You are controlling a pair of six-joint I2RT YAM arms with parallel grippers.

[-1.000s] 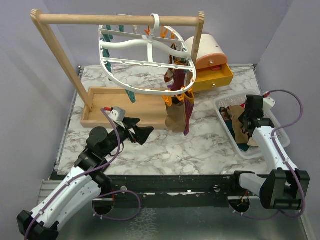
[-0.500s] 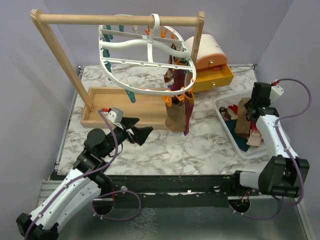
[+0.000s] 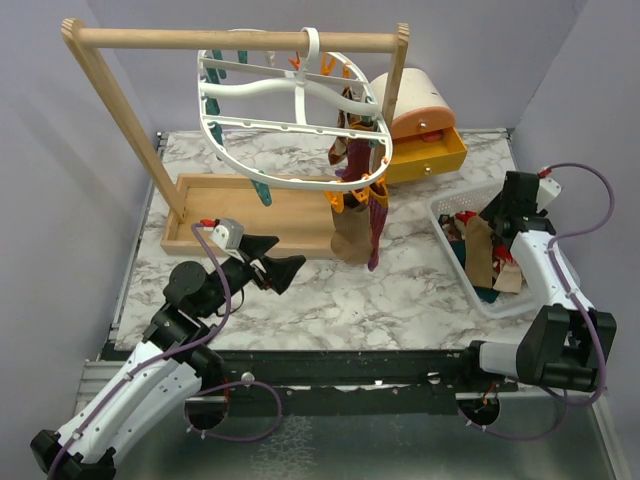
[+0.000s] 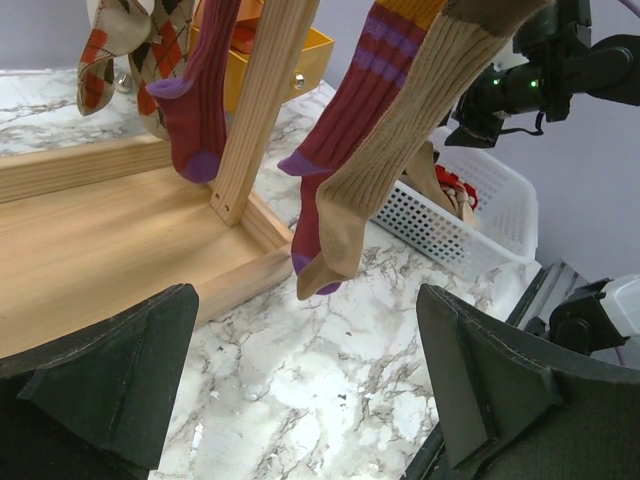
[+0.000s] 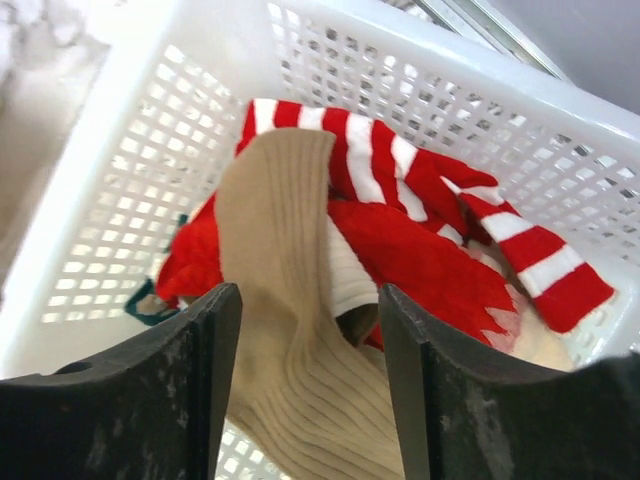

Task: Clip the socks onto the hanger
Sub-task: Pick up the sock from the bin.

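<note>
The ribbed tan sock [image 3: 478, 227] [image 5: 283, 165] is on top of the pile, so I should next move my right gripper to the left in the top view and down onto the sock's middle.
The white oval hanger [image 3: 290, 110] hangs from the wooden bar. Clipped socks dangle at its right side: a tan one [image 3: 350, 240] and a maroon one [image 3: 378, 215]. The left wrist view shows the tan sock [image 4: 400, 140], a maroon striped sock [image 4: 350, 110], another maroon sock [image 4: 200, 90] and an argyle sock [image 4: 120, 40]. My left gripper [image 3: 285, 268] [image 4: 310, 400] stands open over bare marble, short of them. My right gripper [image 3: 497, 215] [image 5: 310, 380] is over the basket, open, with a ribbed tan sock [image 5: 290, 280] lying loose between its fingers. Beside it lie a red-and-white striped sock [image 5: 420, 170] and a bit of teal sock [image 5: 150, 300].
The white slatted basket [image 3: 455, 205] [image 5: 560, 90] sits at the right edge of the table. The wooden rack [image 3: 230, 40] stands on its tray [image 3: 210, 215] at the back left, one post [image 4: 260, 100] close ahead of my left gripper. An orange drawer box [image 3: 430, 150] is behind the hanger.
My right gripper was shut and has opened over the basket after drawing back and to the right; the tan sock now lies loose between its fingers. The left arm has barely shifted.
</note>
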